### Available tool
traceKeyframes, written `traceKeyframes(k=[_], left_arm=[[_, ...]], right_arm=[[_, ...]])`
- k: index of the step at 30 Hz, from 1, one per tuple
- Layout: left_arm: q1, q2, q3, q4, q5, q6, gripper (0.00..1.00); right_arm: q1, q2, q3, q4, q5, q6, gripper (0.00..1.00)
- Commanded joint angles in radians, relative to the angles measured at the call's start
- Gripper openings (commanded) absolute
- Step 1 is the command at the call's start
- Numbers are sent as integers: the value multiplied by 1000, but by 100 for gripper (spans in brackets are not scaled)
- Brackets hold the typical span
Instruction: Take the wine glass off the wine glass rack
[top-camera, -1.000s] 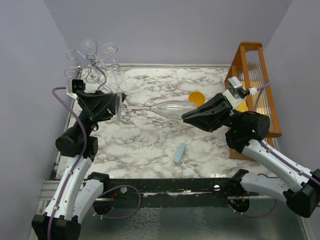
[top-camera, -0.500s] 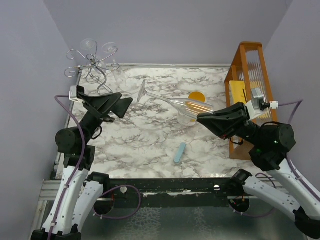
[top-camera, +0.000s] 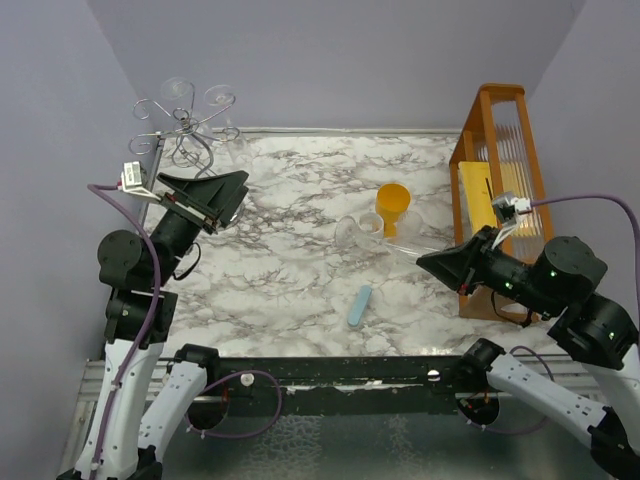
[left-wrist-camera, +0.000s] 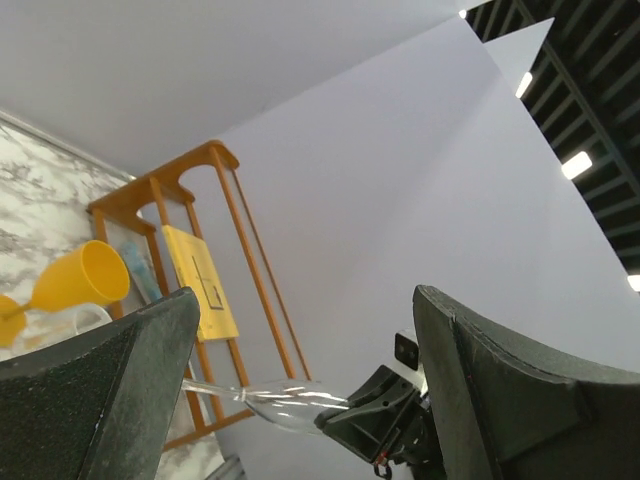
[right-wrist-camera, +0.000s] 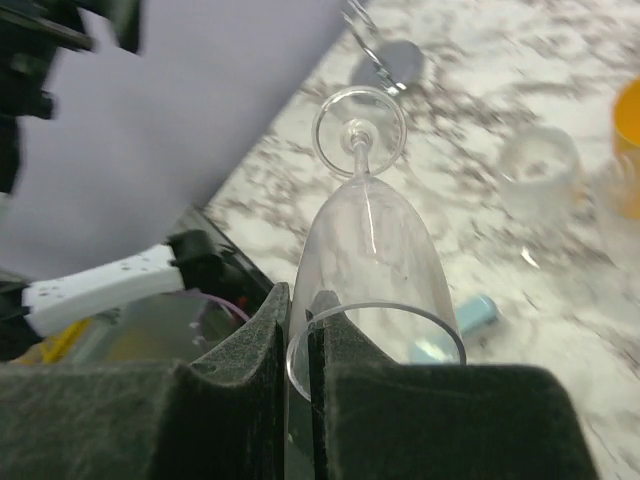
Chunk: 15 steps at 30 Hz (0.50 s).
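Next, my right gripper turns fingers-down, lowers the tilted glass foot-first onto bare tabletop beside the light blue stick below it and releases the glass's rim.
The wine glass (right-wrist-camera: 368, 240) is clear and lies tilted, its foot pointing away from my right gripper (right-wrist-camera: 298, 305). That gripper is shut on the bowl's rim, one finger inside and one outside. In the top view the glass (top-camera: 405, 247) is faint, held high over the table's right middle by my right gripper (top-camera: 432, 264). The wine glass rack (top-camera: 185, 135), silvery wire with curled arms, stands at the back left corner, well apart from the glass. My left gripper (top-camera: 225, 190) is open and empty, raised near the rack. In the left wrist view the glass (left-wrist-camera: 285, 402) shows between the spread fingers (left-wrist-camera: 110, 390).
An orange cup (top-camera: 392, 200) and a small clear glass (top-camera: 366, 229) stand mid-table. A light blue stick (top-camera: 360, 305) lies nearer the front. A tall orange wooden slatted rack (top-camera: 500, 150) holding a yellow card stands along the right edge.
My right gripper has carried the wine glass right and nearer, swinging its foot down. My left gripper, by the glass's foot a second ago, has drawn back left and risen.
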<state>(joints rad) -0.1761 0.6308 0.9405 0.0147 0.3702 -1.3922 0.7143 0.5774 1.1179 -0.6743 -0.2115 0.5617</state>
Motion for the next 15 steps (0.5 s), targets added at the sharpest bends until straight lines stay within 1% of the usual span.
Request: traceKeyframes(k=[1, 3, 6, 12, 15], left_arm=[[6, -3, 63, -125, -64, 137, 91], [6, -15, 82, -162, -79, 165, 91], [6, -29, 118, -233, -107, 208, 91], [6, -32, 198, -322, -140, 292, 92], [6, -40, 219, -348, -160, 322, 92]], right_arm=[[6, 84, 88, -378, 219, -80, 2], [5, 124, 93, -433, 278, -87, 2], [6, 173, 80, -464, 322, -80, 2], [5, 230, 77, -465, 396, -14, 2], [6, 285, 90, -477, 407, -5, 2]])
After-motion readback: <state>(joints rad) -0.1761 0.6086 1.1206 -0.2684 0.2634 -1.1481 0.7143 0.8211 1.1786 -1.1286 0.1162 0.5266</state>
